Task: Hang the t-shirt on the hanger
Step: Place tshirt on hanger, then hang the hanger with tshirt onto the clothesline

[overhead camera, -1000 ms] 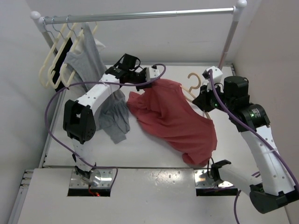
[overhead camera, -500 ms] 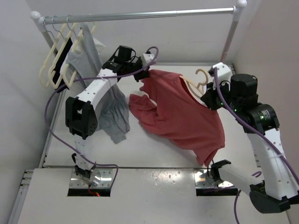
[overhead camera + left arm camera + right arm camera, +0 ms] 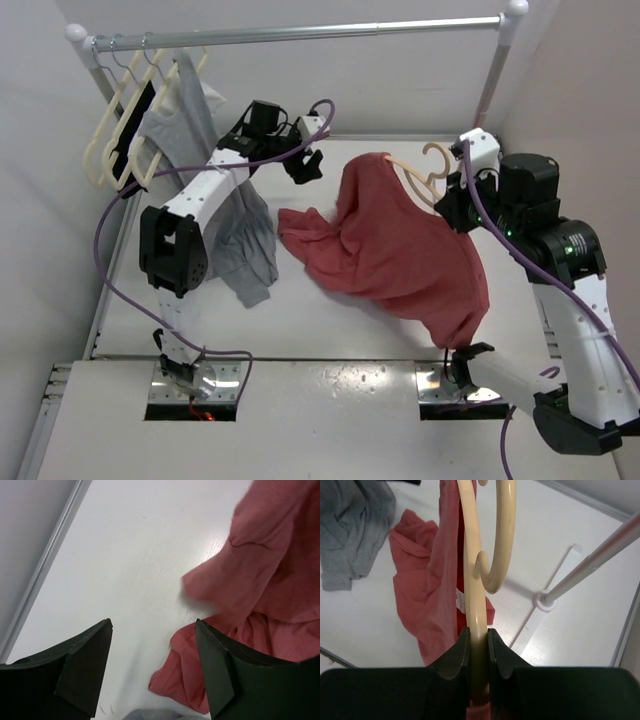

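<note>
My right gripper raises the hanger outward next and sets its hook over the metal bar beside the closest post, since that part of the bar is empty.
The salmon-red t-shirt hangs from the pale beige hanger, its lower part trailing on the white table. My right gripper is shut on the hanger's arm, just below the curved hook, and holds it in the air; the shirt drapes off to the left. My left gripper hovers open to the left of the shirt, with nothing between its fingers. In the left wrist view the shirt's cloth lies ahead and to the right of the gripper.
A metal rail spans the back, with cream hangers and a grey t-shirt at its left end; the grey cloth reaches the table. The rail's right post and its foot stand close to my right gripper.
My left gripper has opened and let go of the t-shirt, whose left shoulder has dropped away from it. My right arm has lifted the hanger and the shirt higher.
</note>
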Motion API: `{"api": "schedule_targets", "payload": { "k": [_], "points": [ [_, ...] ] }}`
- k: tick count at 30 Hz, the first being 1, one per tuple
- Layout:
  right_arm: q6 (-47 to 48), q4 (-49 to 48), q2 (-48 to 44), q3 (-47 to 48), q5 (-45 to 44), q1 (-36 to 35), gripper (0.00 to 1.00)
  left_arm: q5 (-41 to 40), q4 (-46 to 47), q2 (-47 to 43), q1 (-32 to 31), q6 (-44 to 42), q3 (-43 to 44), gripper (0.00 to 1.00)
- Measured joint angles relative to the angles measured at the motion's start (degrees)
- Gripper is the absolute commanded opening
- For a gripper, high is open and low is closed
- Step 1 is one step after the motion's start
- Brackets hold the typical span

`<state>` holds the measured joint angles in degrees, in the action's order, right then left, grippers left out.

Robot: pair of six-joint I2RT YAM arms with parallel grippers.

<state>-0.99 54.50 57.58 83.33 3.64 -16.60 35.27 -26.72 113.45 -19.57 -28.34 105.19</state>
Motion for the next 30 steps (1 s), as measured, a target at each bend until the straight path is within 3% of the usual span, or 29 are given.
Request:
{"api": "schedule_targets", "payload": {
  "k": [13,21,25,30],
  "points": [
    [-0.42,-0.13,8.22,15.78,-0.98,0.0,0.0,-0.79,-2.78,-7.82,-1.31,-1.16,-0.37,0.76],
    [-0.2,-5.11,12.35,26.47,-7.23,0.0,0.0,-4.02,-5.22,-19.67,-2.47,-3.15,-14.03,0.76],
    [0.7,-8.5,16.85,31.5,-11.67,0.0,0.0,-5.81,-7.58,-20.85,-4.22,-3.17,-19.82,0.76],
    [1.51,-14.19,23.37,34.34,-15.82,0.02,0.0,-6.78,-8.92,-21.0,-6.99,-3.17,-20.72,0.76]
  ]
}}
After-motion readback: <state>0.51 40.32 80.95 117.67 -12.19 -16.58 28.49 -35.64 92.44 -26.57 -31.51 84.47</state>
